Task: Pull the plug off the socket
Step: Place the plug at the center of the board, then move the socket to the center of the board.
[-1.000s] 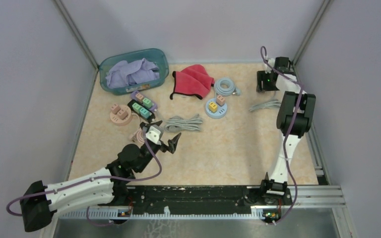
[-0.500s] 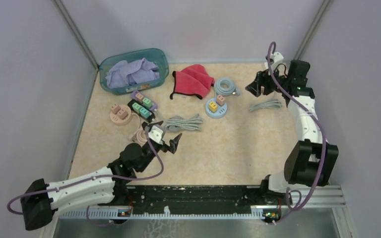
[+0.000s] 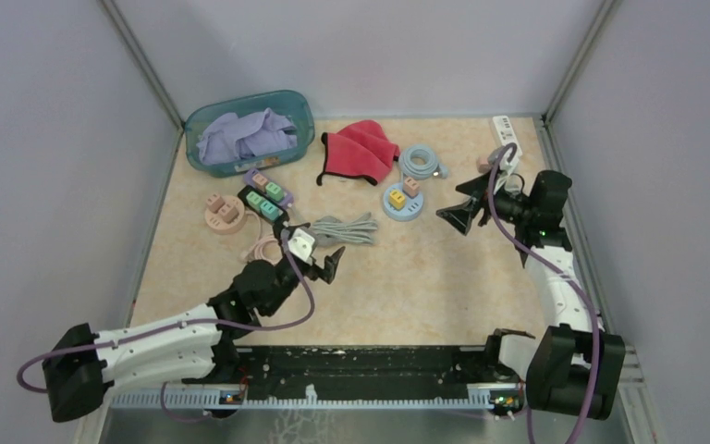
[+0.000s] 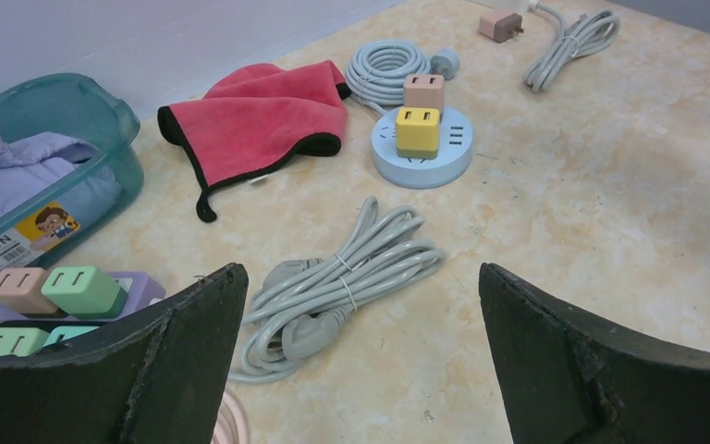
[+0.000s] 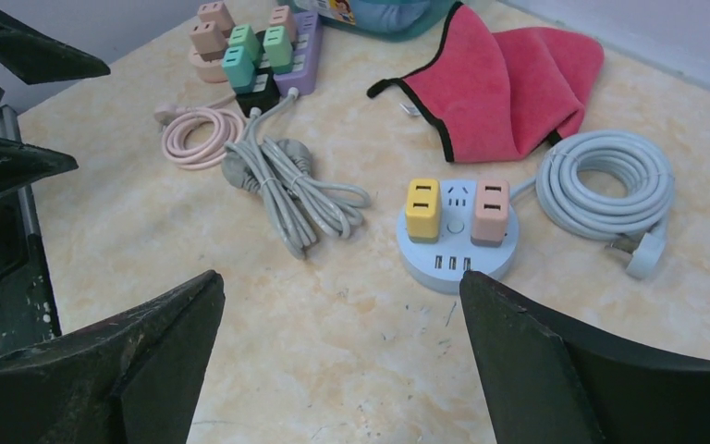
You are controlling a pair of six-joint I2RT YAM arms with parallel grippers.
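The left gripper reaches over the yellow plug (image 3: 396, 197) (image 4: 418, 128) next, descends and clasps its sides. The plug stands in the socket, outward of this gripper and rightward in the top view.
A round pale-blue socket (image 3: 403, 209) (image 5: 456, 266) (image 4: 422, 170) lies mid-table with a yellow plug (image 3: 396, 197) (image 5: 422, 208) (image 4: 418, 128) and a pink plug (image 3: 411, 186) (image 5: 490, 208) (image 4: 423, 91) standing in it. My right gripper (image 3: 453, 215) (image 5: 340, 275) hovers just right of this socket, open and empty, its fingertips well above the table. My left gripper (image 3: 322, 264) (image 4: 356, 268) is open and empty above the table, near a grey cable bundle (image 3: 342, 228) (image 4: 342, 277).
Other plugged sockets sit at the left: a purple strip (image 3: 270, 188), a black strip (image 3: 263, 205) and a pink round one (image 3: 225, 215). A red cloth (image 3: 359, 150), a teal basin (image 3: 250, 134), a coiled pale-blue cable (image 3: 419, 159) and a white power strip (image 3: 504, 134) lie further back.
My right arm has swung from the back right corner up and toward the round blue socket, and its jaws have spread wider. The left gripper has edged slightly forward and right.
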